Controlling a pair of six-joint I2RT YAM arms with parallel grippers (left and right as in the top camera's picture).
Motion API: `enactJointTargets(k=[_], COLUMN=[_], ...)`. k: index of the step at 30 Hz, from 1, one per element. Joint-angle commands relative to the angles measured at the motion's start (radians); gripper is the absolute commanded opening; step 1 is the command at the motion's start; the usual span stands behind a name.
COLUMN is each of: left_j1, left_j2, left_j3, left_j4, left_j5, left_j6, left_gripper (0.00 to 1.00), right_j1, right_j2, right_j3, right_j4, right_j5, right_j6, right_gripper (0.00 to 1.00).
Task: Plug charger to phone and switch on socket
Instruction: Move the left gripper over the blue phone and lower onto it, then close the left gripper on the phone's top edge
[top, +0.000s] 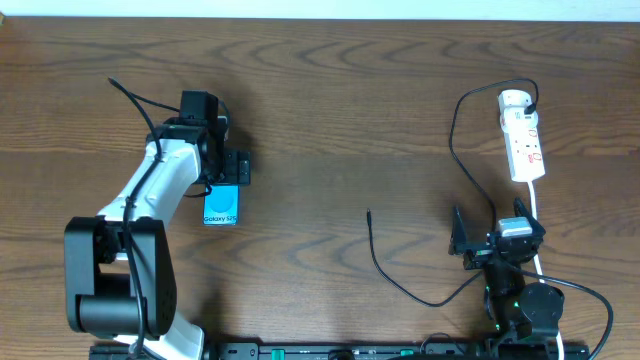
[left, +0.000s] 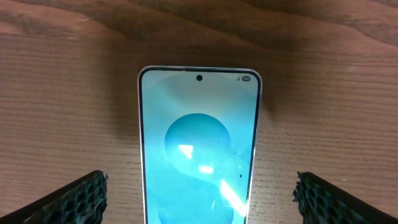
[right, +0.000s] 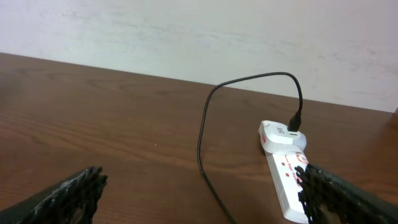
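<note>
My left gripper moves down and closes on the long edges of the phone (top: 221, 207) next, since it lies flat below and the open fingers already span its width.
The phone (top: 221, 207) lies flat on the table at the left, its cyan screen up; it takes up the middle of the left wrist view (left: 199, 149). My left gripper (top: 226, 172) hovers over its far end, open, with a finger on each side of the phone (left: 200, 196) and apart from it. The charger cable (top: 455, 140) runs from the socket (top: 522, 135) at the right, loops down the table, and its free plug tip (top: 369, 212) lies mid-table. My right gripper (top: 492, 238) is open and empty near the table's front right. The right wrist view shows the socket (right: 283, 171) and the cable (right: 205, 124).
The socket's white cord (top: 537, 205) runs down past my right arm. The wooden table (top: 330, 110) meets a pale wall (right: 199, 31) at the back. The arm bases stand along the front edge.
</note>
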Motion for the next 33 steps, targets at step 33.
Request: enactJointTargets(k=[33], left_j1=[0.002], left_j2=[0.132], left_j3=[-0.018], left_j4=[0.026], left_j5=[-0.005], left_j6=[-0.002], left_gripper=[0.89], right_j1=[0.004], right_j2=[-0.005], right_j3=[-0.001], right_j4=[-0.004], right_j5=[0.003], right_j6=[-0.010], right_gripper=[0.99])
